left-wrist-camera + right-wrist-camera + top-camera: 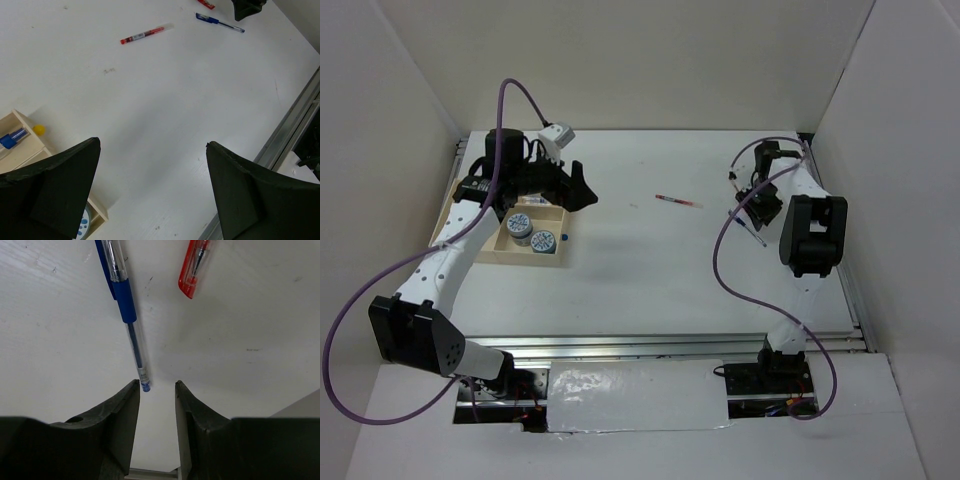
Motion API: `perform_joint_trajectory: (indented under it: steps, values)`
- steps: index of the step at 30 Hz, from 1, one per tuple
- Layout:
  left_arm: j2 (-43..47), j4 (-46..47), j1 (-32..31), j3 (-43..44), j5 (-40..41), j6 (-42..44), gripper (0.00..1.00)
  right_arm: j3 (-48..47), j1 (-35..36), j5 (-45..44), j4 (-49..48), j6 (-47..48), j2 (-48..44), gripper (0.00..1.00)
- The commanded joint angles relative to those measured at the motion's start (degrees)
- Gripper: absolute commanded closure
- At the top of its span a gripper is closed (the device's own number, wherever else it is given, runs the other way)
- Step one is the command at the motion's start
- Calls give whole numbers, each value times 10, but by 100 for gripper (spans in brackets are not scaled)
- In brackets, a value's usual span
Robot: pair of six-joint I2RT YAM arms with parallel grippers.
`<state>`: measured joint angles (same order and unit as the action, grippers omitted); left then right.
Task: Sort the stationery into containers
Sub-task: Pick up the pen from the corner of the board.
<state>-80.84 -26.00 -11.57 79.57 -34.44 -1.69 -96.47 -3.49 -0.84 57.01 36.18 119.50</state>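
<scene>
My right gripper will next go down toward the blue pen (125, 305) and place its fingers on either side of the pen's slim body near the pen's back end (141, 368), away from the cap.
The tan divided tray (530, 261) sits at the left and holds two blue-white tape rolls (518, 224), (544, 241). My left gripper (576, 190) hangs open and empty above the tray's right edge; in the left wrist view (152, 143) its fingers are wide apart over bare table. A red pen (678, 201) lies mid-table. My right gripper (156, 383) is open a narrow gap and empty. It sits low over the table, with the end of a blue pen (125, 305) just off its left fingertip. Another red pen (195, 267) lies beyond.
The tray corner (20, 150) shows a blue item (12, 137) inside and a small yellow ball (38, 130) just outside. White walls close in on three sides. A metal rail (700, 345) runs along the table's near edge.
</scene>
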Motion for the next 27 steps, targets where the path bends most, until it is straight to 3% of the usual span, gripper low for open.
perform_joint_trajectory:
  steps: [1, 17, 23, 27]
  values:
    - [-2, 2, -1, 16, 11, 10, 1, -18, 4, -20, 5, 18, 27, 59]
    - [-13, -1, 1, 8, 11, 33, 1, 2, 25, -10, 0, 18, 57, 62]
    - [-17, -6, 4, 8, 10, 35, 1, -6, 31, -8, 12, 16, 73, 66]
    - [-20, -6, 10, 9, 6, 33, 1, -15, 49, -6, 24, 16, 83, 74]
